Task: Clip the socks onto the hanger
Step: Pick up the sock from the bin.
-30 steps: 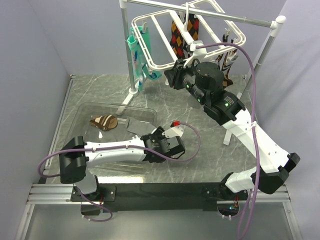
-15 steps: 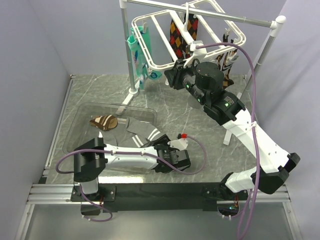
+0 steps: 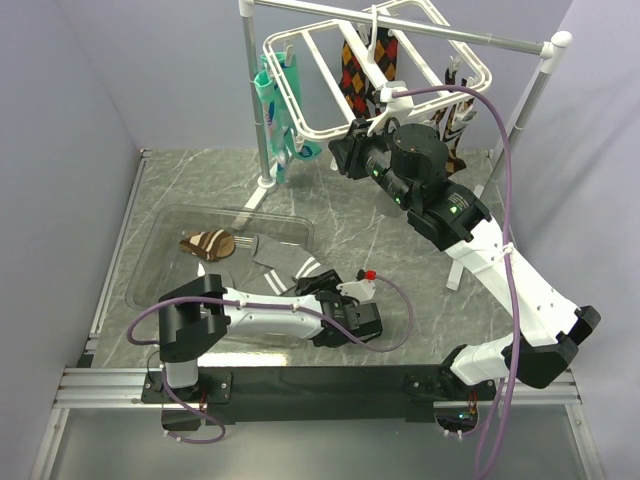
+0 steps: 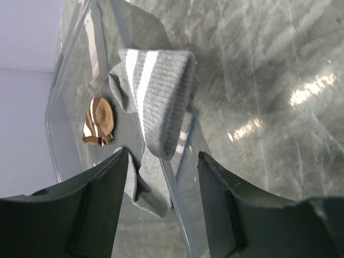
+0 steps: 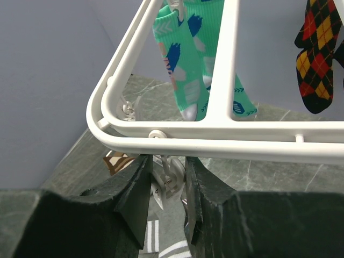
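The sock's fold sticks up over the tray's rim (image 4: 177,204) between my open fingers. My left gripper should next move a little toward the striped cuff and close on the cuff's near corner (image 4: 163,144).
The grey socks (image 3: 285,262) with white stripes lie draped over the near right rim of a clear tray (image 3: 160,225). In the left wrist view the striped cuff of the socks (image 4: 156,102) lies just ahead, and my left gripper (image 4: 163,157) stands open astride the tray's rim (image 4: 177,204) and the sock's lower fold. Seen from above, the left gripper (image 3: 325,305) sits low by that corner. My right gripper (image 3: 340,155) is up at the near edge of the white hanger (image 3: 318,132). Its jaws are shut on a small clip (image 5: 173,171) dangling under the hanger's bar (image 5: 226,137).
A brown striped sock (image 3: 208,243) lies in the tray. Teal patterned socks (image 5: 199,70) and dark argyle socks (image 5: 320,59) hang from the hanger. The metal rail's white poles (image 3: 252,100) stand behind, with a purple cable looping over the right arm.
My left gripper has drawn back toward the table's near edge and to the right, uncovering the grey socks on the tray's rim. The right arm has kept still on the clip.
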Robot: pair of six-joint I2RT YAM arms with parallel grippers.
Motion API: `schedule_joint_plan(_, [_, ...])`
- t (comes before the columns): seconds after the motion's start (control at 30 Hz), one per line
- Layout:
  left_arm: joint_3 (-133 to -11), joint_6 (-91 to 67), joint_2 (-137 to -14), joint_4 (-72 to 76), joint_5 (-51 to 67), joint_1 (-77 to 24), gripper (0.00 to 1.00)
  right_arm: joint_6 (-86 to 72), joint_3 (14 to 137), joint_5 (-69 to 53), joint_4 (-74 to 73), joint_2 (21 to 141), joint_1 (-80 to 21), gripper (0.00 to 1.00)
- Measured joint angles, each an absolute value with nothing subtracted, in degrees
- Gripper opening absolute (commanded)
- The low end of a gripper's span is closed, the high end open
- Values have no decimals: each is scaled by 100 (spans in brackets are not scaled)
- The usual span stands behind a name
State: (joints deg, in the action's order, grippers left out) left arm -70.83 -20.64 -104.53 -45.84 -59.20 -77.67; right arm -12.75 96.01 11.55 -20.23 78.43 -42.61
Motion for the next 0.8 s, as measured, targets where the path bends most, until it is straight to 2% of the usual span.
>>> schedule_joint_plan(0.23, [-7022, -1844, -10453, -4287, -5990, -7682, 49, -1275, 9601, 1157, -2027, 7837, -4261, 0])
schedule_joint_plan(0.27, [-7011, -1813, -10453, -4237, -5988, -7673, 46, -1275, 9601, 1157, -2029, 7832, -4261, 0])
schedule_joint_plan(0.3, [-6997, -1785, -10453, -4202, -5986, -7666, 38, -1275, 9601, 1160, -2029, 7828, -4261, 0])
schedule_joint_plan(0.37, [-6969, -1726, -10453, -4123, -5975, -7638, 30, -1273, 9601, 1160, -2029, 7819, -4261, 0])
schedule_joint_plan(0.4, [-6965, -1708, -10453, -4110, -5966, -7625, 22, -1273, 9601, 1157, -2029, 7815, -4261, 0])
schedule_joint_plan(0.5, [-6963, -1627, -10453, -4045, -5961, -7579, 15, -1273, 9601, 1157, -2029, 7813, -4261, 0])
schedule_joint_plan(0.8, [-6960, -1597, -10416, -3907, -5929, -7529, 6, -1273, 9601, 1157, -2038, 7813, -4261, 0])
